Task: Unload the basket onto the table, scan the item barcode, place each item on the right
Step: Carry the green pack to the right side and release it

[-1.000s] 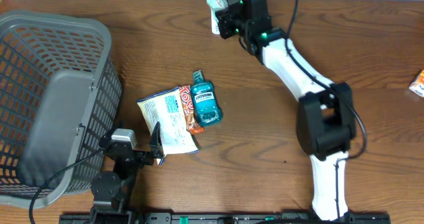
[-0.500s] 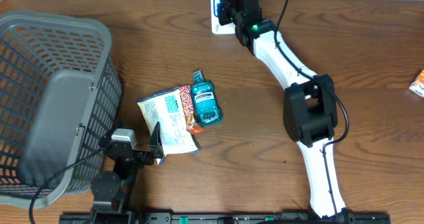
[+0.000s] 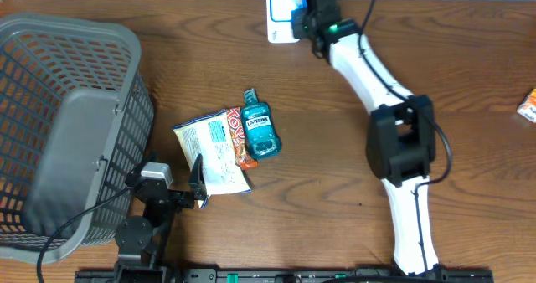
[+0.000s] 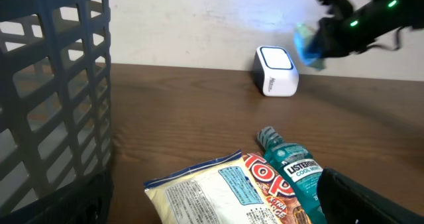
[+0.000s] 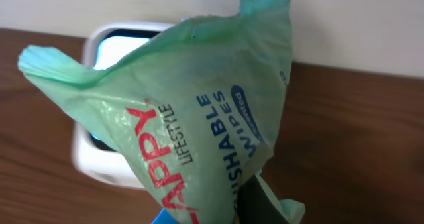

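Observation:
Clear tabletop [image 3: 506, 106] beside the orange packet lies below the right gripper, to its right in the overhead view, so the gripper will swing across and down next to release.
My right gripper [image 3: 306, 12] is shut on a green pack of flushable wipes [image 5: 192, 111], one dark finger [image 5: 262, 204] showing under its lower edge. It holds the pack just above and in front of the white barcode scanner [image 5: 99, 151], which stands at the table's far edge [image 3: 280, 22] by the wall. The left wrist view has the wipes pack [image 4: 308, 44] lit bluish to the right of the scanner [image 4: 276, 71]. Down at the near left, my left gripper [image 3: 199, 187] stands open and holds nothing, its jaws on either side of a snack bag's near corner.
A white snack bag [image 3: 213, 147], an orange wrapper under it and a teal mouthwash bottle [image 3: 258, 128] lie together at mid table. A large grey mesh basket [image 3: 67, 124] fills the left side. A small orange packet [image 3: 528, 105] sits at the right edge.
The right arm has carried the wipes pack rightwards from over the scanner to above its right side. The left arm has not moved.

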Motion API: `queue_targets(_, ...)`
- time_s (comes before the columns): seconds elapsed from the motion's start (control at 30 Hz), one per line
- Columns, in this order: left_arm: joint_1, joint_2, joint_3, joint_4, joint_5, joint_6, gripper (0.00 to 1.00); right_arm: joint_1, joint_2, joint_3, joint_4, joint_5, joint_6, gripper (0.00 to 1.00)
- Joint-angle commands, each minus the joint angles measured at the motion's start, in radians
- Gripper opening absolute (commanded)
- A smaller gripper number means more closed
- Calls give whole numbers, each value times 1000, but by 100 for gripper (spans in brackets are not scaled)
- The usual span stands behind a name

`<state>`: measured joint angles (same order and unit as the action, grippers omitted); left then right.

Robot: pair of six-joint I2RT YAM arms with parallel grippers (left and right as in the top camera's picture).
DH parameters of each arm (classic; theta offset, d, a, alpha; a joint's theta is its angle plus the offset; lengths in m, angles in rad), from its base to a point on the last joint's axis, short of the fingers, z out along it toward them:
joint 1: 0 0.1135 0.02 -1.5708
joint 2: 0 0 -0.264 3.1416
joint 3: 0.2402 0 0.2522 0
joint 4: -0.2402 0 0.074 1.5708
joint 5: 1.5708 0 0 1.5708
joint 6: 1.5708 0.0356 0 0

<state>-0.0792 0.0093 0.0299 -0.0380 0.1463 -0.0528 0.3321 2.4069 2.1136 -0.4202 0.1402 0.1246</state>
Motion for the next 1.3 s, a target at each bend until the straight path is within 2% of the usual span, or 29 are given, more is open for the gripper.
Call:
queue_targets(0.0,5,-5,-26,-17,-2,-5,98,-53,-150,27,-79,126,13,1)
queue_targets(0.17,5,-5,-26,-17,-2,-5,98,-161,-235,27,-317,246,9,1)
queue_targets(0.37,5,-5,-26,-17,-2,-5,98,-318,-244,25,-478,354,-2,1)
queue_targets(0.53,5,-5,-26,-17,-2,-5,98,-473,-201,24,-512,356,-89,1)
queue_targets(0.73,5,-5,-26,-17,-2,-5,98,-647,-122,24,-549,320,-88,1)
queue_targets(1.07,5,-5,-26,-17,-2,-5,98,-822,-46,24,-610,224,-50,6)
queue_targets(1.2,5,-5,-26,-17,-2,-5,98,-861,-47,24,-627,234,-51,26)
queue_targets(1.27,5,-5,-26,-17,-2,-5,98,-875,-47,24,-642,233,-44,49)
